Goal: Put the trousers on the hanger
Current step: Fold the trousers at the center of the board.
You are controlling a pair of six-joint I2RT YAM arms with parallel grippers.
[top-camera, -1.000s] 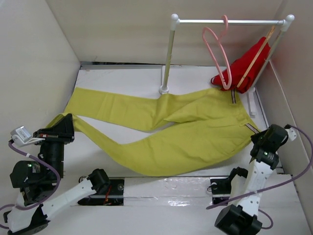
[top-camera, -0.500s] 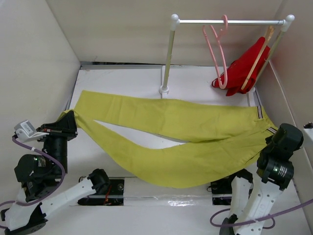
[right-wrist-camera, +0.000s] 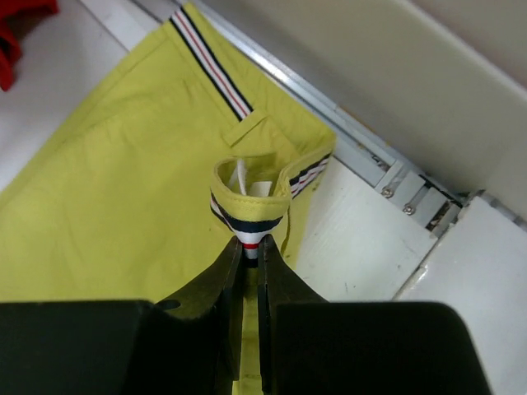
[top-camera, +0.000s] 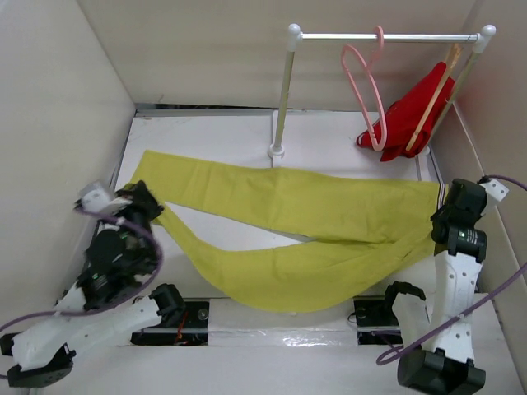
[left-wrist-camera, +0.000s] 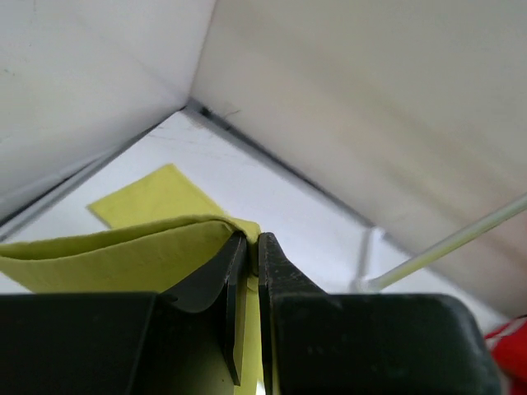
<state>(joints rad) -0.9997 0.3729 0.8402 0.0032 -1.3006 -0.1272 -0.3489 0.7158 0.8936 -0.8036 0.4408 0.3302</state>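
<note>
The trousers' hem goes outward in my left gripper next, down to its release there, since the other leg's flat end point(top-camera: 151, 169) point(left-wrist-camera: 154, 197) lies outward and below across an open gap.
The yellow-green trousers point(top-camera: 313, 222) lie stretched across the table, legs to the left, striped waistband to the right. My left gripper point(top-camera: 152, 207) is shut on the hem of one leg, seen pinched between its jaws in the left wrist view point(left-wrist-camera: 249, 240). My right gripper point(top-camera: 442, 220) is shut on the waistband; the right wrist view point(right-wrist-camera: 247, 245) shows the striped band point(right-wrist-camera: 247, 220) pinched between the jaws. The pink hanger point(top-camera: 362, 86) hangs by its hook from the rail point(top-camera: 387, 36) at the back right, apart from both grippers.
A red garment point(top-camera: 403, 119) on a tan wooden hanger point(top-camera: 432, 95) hangs at the rail's right end. The rail's white post point(top-camera: 282, 90) stands on the table behind the trousers. Walls close in left, back and right.
Both grippers shifted a little to the right, keeping the trousers stretched out. In the last half second the left gripper moved right and forward with its leg hem, and the right gripper moved away from the near edge with the waistband.
</note>
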